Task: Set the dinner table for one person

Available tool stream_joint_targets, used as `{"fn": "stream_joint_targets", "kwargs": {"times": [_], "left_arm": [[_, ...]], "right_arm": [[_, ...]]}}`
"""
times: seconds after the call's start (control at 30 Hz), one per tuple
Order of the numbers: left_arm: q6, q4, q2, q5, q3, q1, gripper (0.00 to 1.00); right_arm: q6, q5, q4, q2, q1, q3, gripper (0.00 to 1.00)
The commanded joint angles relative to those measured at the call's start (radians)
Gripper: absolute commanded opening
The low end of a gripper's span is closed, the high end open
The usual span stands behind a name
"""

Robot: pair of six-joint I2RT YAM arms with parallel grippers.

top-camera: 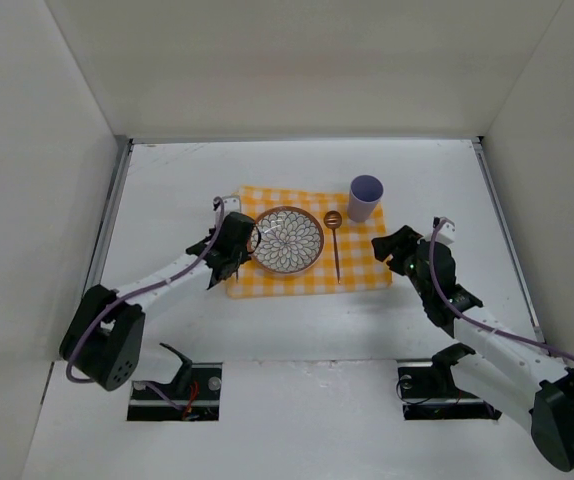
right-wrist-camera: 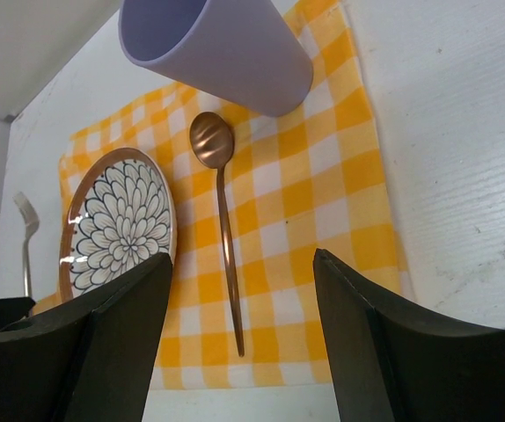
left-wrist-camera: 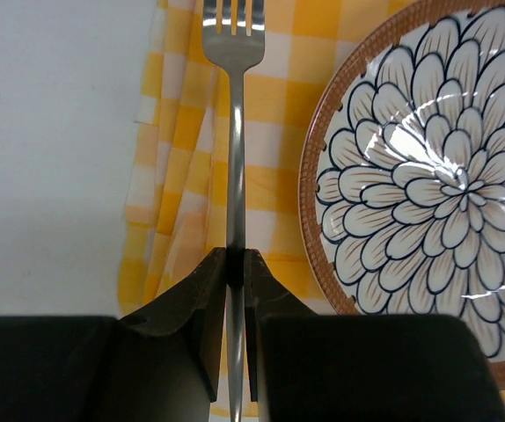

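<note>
The spoon lies on the opposite side of the plate, so my left gripper should next go down onto the bare part of the cloth beside the plate and let go of the fork [left-wrist-camera: 236, 149].
On the dinner table [top-camera: 167, 190] lies a yellow-and-white checked cloth [top-camera: 362, 268]. On it sit a flower-patterned plate [top-camera: 287, 240] with a brown rim, a copper spoon [top-camera: 335, 245] to the plate's right, and a lilac cup [top-camera: 365, 198] at the far right corner. My left gripper [left-wrist-camera: 236, 264] is shut on the handle of a silver fork [left-wrist-camera: 236, 149]. The fork points away over the cloth's [left-wrist-camera: 182, 176] left edge, just left of the plate [left-wrist-camera: 428, 176]. My right gripper [right-wrist-camera: 242, 264] stands open over the cloth's near right part, beside the spoon [right-wrist-camera: 226, 229] and touching nothing.
White walls enclose the table on three sides, with metal rails [top-camera: 107, 230] along its edges. The cloth's left border is rumpled under the fork. In the right wrist view the cup [right-wrist-camera: 217, 44] stands just beyond the spoon's bowl, and the fork [right-wrist-camera: 27, 237] shows far left.
</note>
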Motion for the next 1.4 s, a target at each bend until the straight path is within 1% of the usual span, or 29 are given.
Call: {"fn": "stream_joint_targets", "kwargs": {"times": [0.0, 0.17, 0.27, 0.47, 0.7, 0.83, 0.87, 0.97, 1.03, 1.1, 1.17, 1.27, 1.37], "left_arm": [[0.124, 0.051, 0.026, -0.002, 0.056, -0.001, 0.05], [0.181, 0.097, 0.063, 0.012, 0.054, 0.018, 0.05], [0.187, 0.135, 0.093, 0.018, 0.045, 0.018, 0.05], [0.161, 0.157, 0.167, 0.019, 0.057, 0.024, 0.06], [0.138, 0.16, 0.205, 0.007, 0.053, 0.011, 0.06], [0.118, 0.149, 0.21, 0.003, 0.047, 0.011, 0.1], [0.111, 0.143, 0.201, -0.001, 0.044, 0.011, 0.13], [0.092, 0.115, 0.158, -0.031, 0.031, 0.011, 0.27], [0.063, 0.063, 0.114, -0.047, 0.031, 0.013, 0.36], [0.028, 0.01, 0.056, -0.051, 0.028, 0.011, 0.42], [0.003, -0.024, -0.024, -0.054, 0.011, 0.008, 0.43], [-0.067, -0.067, -0.193, -0.054, -0.036, 0.01, 0.43], [-0.148, -0.116, -0.343, -0.057, -0.1, 0.04, 0.45]], "right_arm": [[0.002, -0.003, 0.053, 0.0, 0.002, 0.004, 0.72], [0.0, -0.001, 0.056, 0.014, 0.002, 0.007, 0.72], [-0.001, -0.001, 0.061, 0.02, 0.004, 0.009, 0.72], [-0.001, -0.003, 0.061, 0.011, 0.004, 0.006, 0.72], [-0.003, 0.0, 0.061, 0.008, 0.004, 0.004, 0.72], [-0.002, -0.004, 0.061, 0.008, 0.004, 0.004, 0.72], [-0.003, -0.003, 0.061, 0.008, 0.004, 0.004, 0.72], [-0.003, -0.001, 0.061, 0.011, 0.004, 0.004, 0.72], [-0.003, -0.001, 0.061, 0.011, 0.004, 0.004, 0.72], [-0.005, 0.003, 0.059, 0.006, 0.004, 0.004, 0.72], [-0.005, 0.003, 0.056, -0.003, 0.004, 0.004, 0.72], [-0.005, 0.008, 0.053, -0.02, 0.004, 0.0, 0.72], [-0.003, 0.014, 0.061, -0.024, 0.004, -0.006, 0.71]]}}
